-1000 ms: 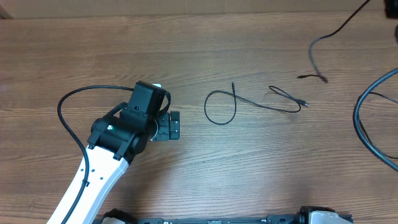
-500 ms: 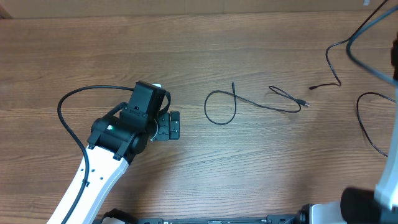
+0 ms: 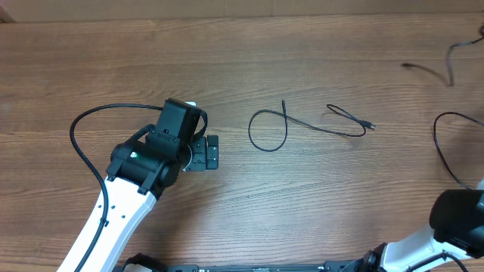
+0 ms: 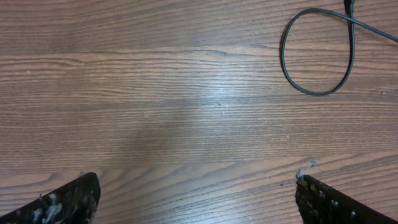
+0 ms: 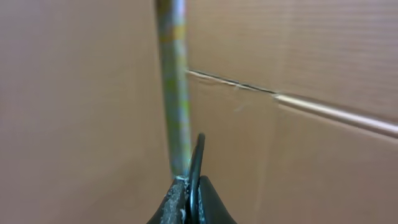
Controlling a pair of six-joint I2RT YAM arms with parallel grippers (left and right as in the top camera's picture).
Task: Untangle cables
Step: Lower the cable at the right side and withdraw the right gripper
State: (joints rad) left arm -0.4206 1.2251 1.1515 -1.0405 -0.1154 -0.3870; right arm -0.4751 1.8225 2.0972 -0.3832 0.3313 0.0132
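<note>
My right gripper needs to lower and tilt down from the cardboard side to release the cable, since the tabletop past the curved black wire is below it.
One thin black cable (image 3: 318,126) lies on the wooden table (image 3: 242,60), curled into a loop (image 3: 268,132) at its left end and running right to a small plug. My left gripper (image 3: 215,152) stands open just left of that loop, holding nothing. The left wrist view shows the loop (image 4: 317,56) ahead and to the right of the open gripper (image 4: 199,205). A second cable (image 3: 442,69) shows blurred at the far right. My right gripper (image 5: 191,180) is shut on a thin black cable (image 5: 196,158) and points at a cardboard wall.
The right arm's dark body (image 3: 461,215) fills the bottom right corner. A black wire (image 3: 445,155) curves along the table's right edge. Cardboard (image 5: 311,56) walls with a vertical gap between them (image 5: 174,81) stand beyond the right gripper.
The second cable at the right has moved up and back, away from the cable on the table, while the right arm shifted. The left arm and the looped cable have not moved.
</note>
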